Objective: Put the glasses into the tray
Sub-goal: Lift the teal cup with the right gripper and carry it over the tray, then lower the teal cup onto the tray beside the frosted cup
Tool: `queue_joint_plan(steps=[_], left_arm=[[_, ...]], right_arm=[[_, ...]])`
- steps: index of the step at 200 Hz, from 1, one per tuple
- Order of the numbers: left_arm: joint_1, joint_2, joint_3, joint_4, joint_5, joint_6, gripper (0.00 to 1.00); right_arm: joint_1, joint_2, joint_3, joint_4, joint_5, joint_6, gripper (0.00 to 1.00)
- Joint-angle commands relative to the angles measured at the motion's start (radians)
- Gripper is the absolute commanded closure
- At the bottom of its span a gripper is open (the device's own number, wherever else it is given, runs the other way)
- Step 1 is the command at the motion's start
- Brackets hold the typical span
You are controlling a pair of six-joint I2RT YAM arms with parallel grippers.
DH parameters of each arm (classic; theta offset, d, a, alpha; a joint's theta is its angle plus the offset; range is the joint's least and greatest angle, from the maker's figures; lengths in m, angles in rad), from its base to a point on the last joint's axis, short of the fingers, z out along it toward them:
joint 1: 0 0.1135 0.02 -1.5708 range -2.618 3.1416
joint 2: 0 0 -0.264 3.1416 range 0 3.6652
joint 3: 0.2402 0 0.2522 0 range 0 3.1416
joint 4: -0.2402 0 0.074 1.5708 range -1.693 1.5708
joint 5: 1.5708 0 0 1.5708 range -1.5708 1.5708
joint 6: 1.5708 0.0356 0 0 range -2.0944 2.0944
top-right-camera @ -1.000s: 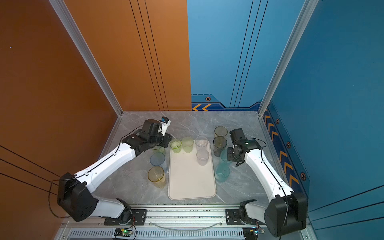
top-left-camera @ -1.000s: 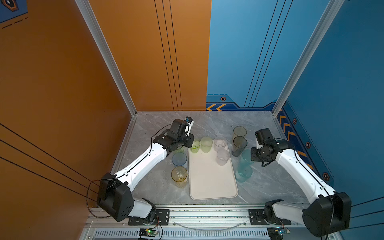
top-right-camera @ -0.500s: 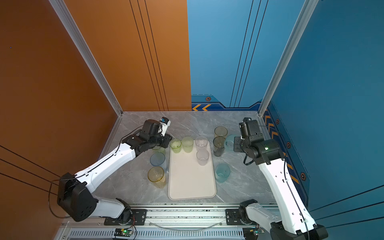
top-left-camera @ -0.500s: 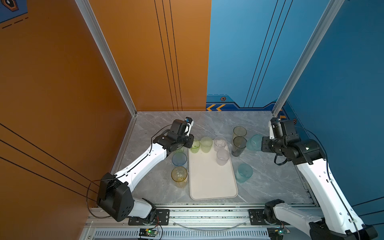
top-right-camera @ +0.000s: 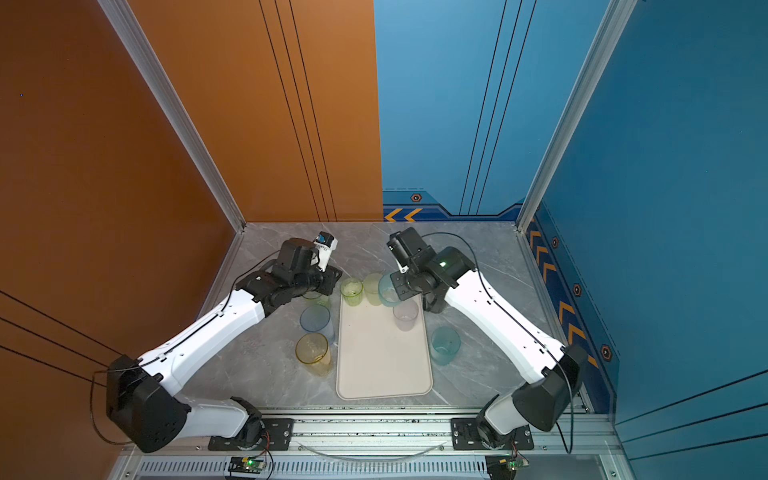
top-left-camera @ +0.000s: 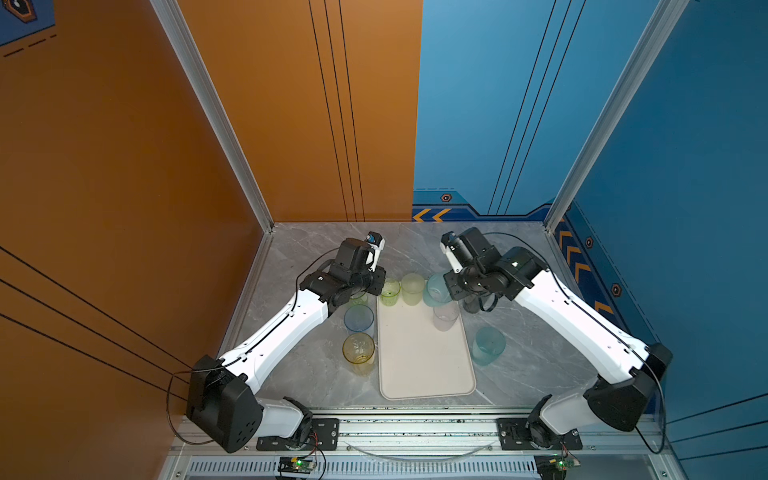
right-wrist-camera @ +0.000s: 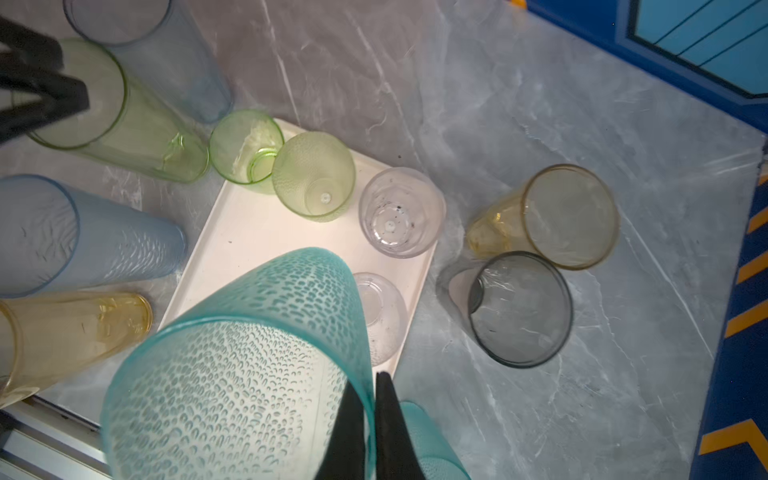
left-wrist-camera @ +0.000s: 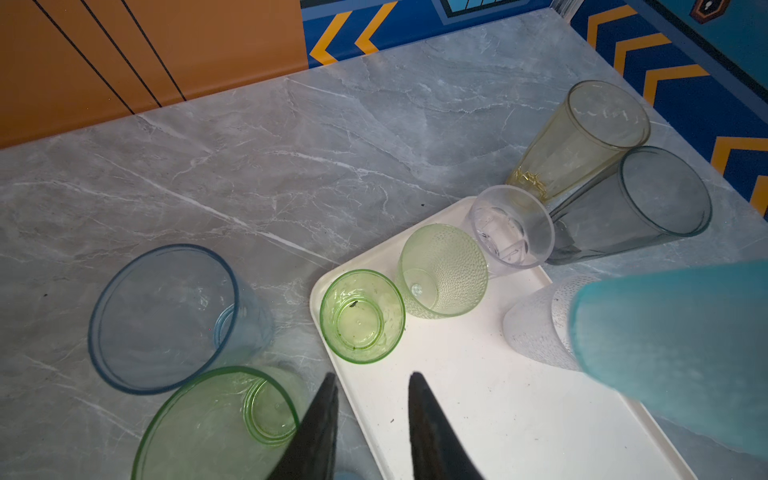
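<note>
The teal glass will go across and down onto the tray's bare bottom beside the frosted glass next, carried by my right gripper. My right gripper will then let go of the teal glass's rim.
The cream tray point(top-left-camera: 419, 374) point(top-right-camera: 382, 374) lies mid-table. My right gripper point(right-wrist-camera: 371, 380) is shut on the rim of a dimpled teal glass point(right-wrist-camera: 249, 353) point(top-left-camera: 436, 289), hanging over the tray's far end. On that end stand a small green glass point(top-left-camera: 390, 291), a dotted green glass point(top-left-camera: 412, 286), a clear glass point(right-wrist-camera: 401, 212) and a frosted glass point(top-left-camera: 445, 316). My left gripper point(left-wrist-camera: 372, 380) is open and empty over the tray's left edge, beside a tall green glass point(left-wrist-camera: 216, 424).
Left of the tray stand a blue glass point(top-left-camera: 358, 318) and an amber glass point(top-left-camera: 358, 349). On its right are another teal glass point(top-left-camera: 488, 345), a smoky grey glass point(right-wrist-camera: 519, 309) and a yellow glass point(right-wrist-camera: 569, 216). Walls close the back and sides.
My right arm lifted the teal glass from the table right of the tray and swung it left over the tray's far end. The left arm has stayed put.
</note>
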Motion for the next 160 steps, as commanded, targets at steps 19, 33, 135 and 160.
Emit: queue_joint_plan(steps=[19, 33, 135, 160], left_arm=[[0.014, -0.030, -0.007, -0.033, -0.019, 0.009, 0.69], [0.015, -0.030, -0.008, -0.035, -0.016, 0.009, 0.69], [0.029, -0.024, -0.005, -0.044, -0.012, 0.016, 0.69], [0.033, -0.023, -0.003, -0.047, -0.011, 0.017, 0.69]], right_arm=[[0.046, 0.095, 0.064, 0.039, -0.042, -0.039, 0.96], [0.049, 0.129, 0.064, 0.048, -0.059, -0.042, 0.96], [0.034, 0.284, 0.067, 0.051, -0.048, -0.067, 0.96], [0.019, 0.304, 0.056, 0.056, -0.058, -0.066, 0.96]])
